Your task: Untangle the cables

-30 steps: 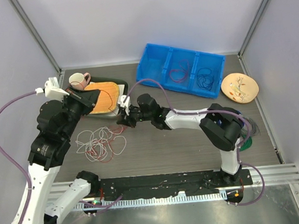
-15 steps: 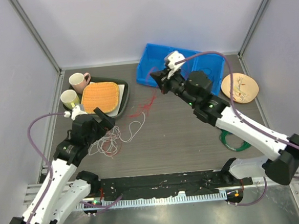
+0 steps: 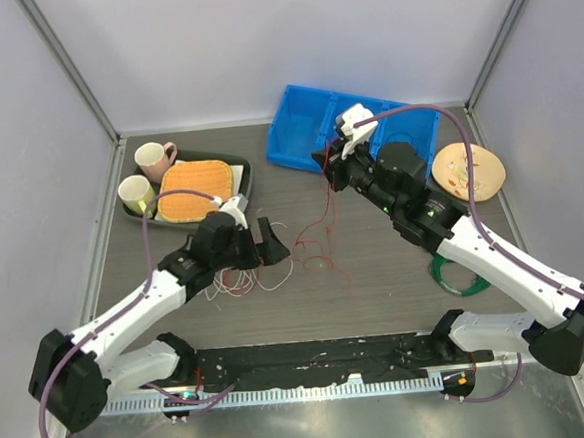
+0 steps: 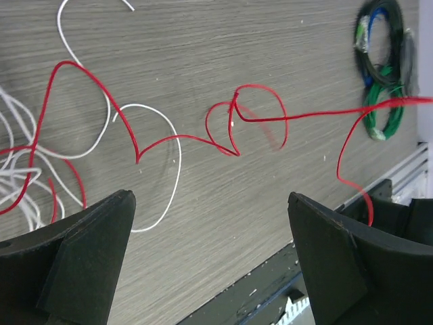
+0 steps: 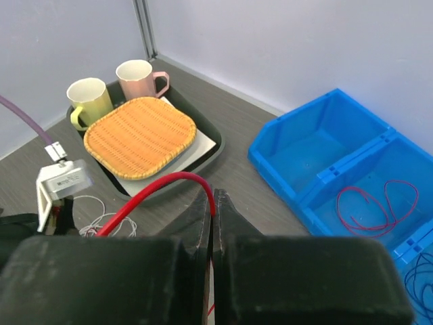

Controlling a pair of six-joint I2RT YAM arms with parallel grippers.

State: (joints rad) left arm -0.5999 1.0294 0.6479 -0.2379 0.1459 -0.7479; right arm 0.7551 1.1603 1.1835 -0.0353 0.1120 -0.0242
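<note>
My left gripper moves down and to its left in the wrist view next, to the red arch (image 4: 116,106), where it clears the tangle.
My right gripper (image 3: 327,162) is shut on a red cable (image 3: 321,239) and holds it up in front of the blue bin (image 3: 290,157). The cable hangs down to loose loops on the table. In the right wrist view the red cable (image 5: 155,186) arches out of the shut fingertips (image 5: 215,200). My left gripper (image 3: 270,243) stands open and low over the table, just right of a tangle of white cables (image 3: 226,282) with red strands in it. In the left wrist view red cable loops (image 4: 237,122) and a white cable (image 4: 162,115) lie beyond my empty gripper (image 4: 210,198).
A dark tray (image 3: 242,187) at the back left holds two mugs (image 3: 152,159) and an orange woven mat (image 3: 195,189). Another red cable (image 5: 369,203) lies in the bin's middle compartment. A plate (image 3: 469,169) sits at the right, and green coils (image 3: 459,272) lie under the right arm.
My left gripper has opened, come down and reached right across the table past the white tangle. My right gripper has risen from the table toward the bin, pulling the red cable out.
</note>
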